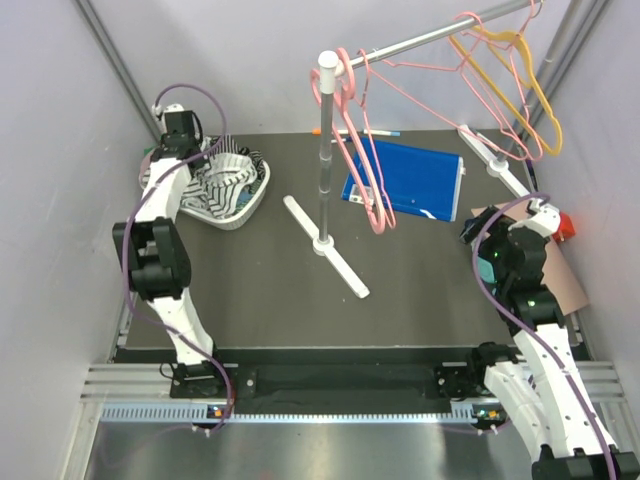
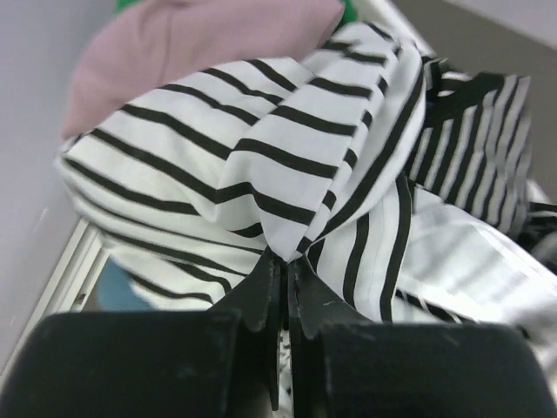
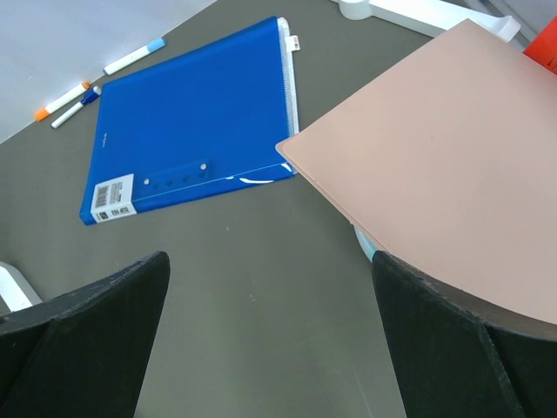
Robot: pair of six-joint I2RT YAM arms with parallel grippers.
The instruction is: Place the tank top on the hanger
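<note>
My left gripper lifts the tank top next, carries it back and lowers it to release. Bare tabletop on the basket's near side lies back from the gripper.
The tank top (image 2: 261,148), white with thin black stripes, lies bunched in a white basket (image 1: 258,195) at the table's far left. My left gripper (image 2: 285,261) is shut on a fold of it; in the top view the gripper (image 1: 203,163) is down in the basket. The thin pink hanger (image 1: 487,88) hangs on the rack's rail at the far right, next to a yellow hanger (image 1: 538,95). My right gripper (image 3: 270,348) is open and empty, raised well above the table at the right (image 1: 478,235).
A darker striped garment (image 2: 479,139) and a pink cloth (image 2: 174,43) share the basket. Thick pink hangers (image 1: 362,150) hang by the rack's post (image 1: 324,160). A blue folder (image 3: 191,139), markers (image 3: 130,57) and a pink board (image 3: 452,174) lie near my right gripper.
</note>
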